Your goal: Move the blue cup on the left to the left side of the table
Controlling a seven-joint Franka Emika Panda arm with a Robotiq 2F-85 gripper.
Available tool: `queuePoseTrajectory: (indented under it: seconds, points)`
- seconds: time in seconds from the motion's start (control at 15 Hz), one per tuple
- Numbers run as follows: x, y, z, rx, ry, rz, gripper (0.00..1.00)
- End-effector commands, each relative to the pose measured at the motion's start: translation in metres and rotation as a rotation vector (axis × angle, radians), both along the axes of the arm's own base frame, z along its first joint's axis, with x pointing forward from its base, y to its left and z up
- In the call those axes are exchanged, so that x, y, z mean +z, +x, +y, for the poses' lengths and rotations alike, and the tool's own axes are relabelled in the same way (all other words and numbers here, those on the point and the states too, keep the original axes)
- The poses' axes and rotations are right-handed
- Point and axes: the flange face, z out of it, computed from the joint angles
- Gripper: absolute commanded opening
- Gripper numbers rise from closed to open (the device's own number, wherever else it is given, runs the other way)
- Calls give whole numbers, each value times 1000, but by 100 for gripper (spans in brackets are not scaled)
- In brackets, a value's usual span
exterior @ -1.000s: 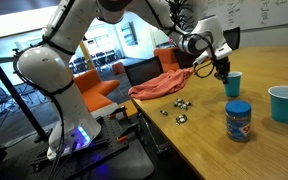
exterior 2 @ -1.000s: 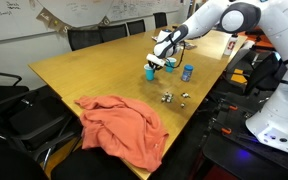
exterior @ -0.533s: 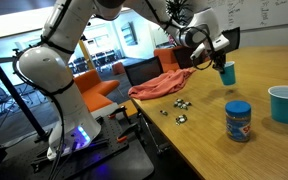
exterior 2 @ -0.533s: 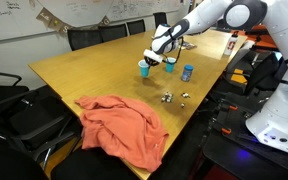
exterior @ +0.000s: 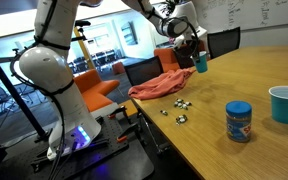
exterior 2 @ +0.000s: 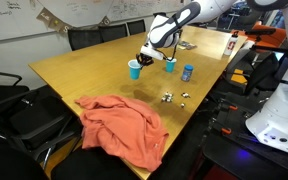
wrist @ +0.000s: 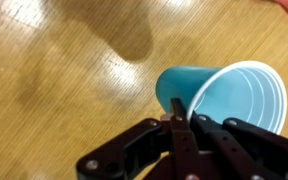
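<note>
The hanging cup needs to go down to the bare tabletop (exterior 2: 140, 97) beside the salmon cloth below. My gripper needs to lower it there, edging toward the cloth, and release it.
The small blue cup (exterior: 201, 63) hangs in my gripper (exterior: 195, 57), lifted above the wooden table (exterior: 244, 160). It also shows in an exterior view (exterior 2: 135, 69), held by the gripper (exterior 2: 144, 61) over the table's middle (exterior 2: 84, 70). In the wrist view the cup (wrist: 219, 97) lies tilted with its pale inside facing the camera, and my gripper (wrist: 180, 112) is shut on its rim, one finger outside and one inside.
A larger blue cup (exterior: 284, 103) (exterior 2: 170, 65) and a blue-lidded jar (exterior: 238, 121) (exterior 2: 187, 72) stand on the table. A salmon cloth (exterior: 159, 85) (exterior 2: 124, 127) lies at the table's edge. Small shiny pieces (exterior: 178, 110) (exterior 2: 172, 97) are scattered nearby. Office chairs stand beyond the table.
My gripper has lifted the small blue cup off the table and carried it away from the larger cup and jar, toward the cloth end of the table.
</note>
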Motion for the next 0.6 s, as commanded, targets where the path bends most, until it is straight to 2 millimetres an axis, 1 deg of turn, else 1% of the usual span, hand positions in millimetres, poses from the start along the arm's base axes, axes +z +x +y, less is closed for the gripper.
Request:
queuePoseTrajectory:
  seconds: [0.0,0.27,0.53]
  points:
    - [-8,-26,16,87,-9,51,1]
    - [-38,-35,26,146,18,85,1]
    - [-59,-38,30,182,44,95,1]
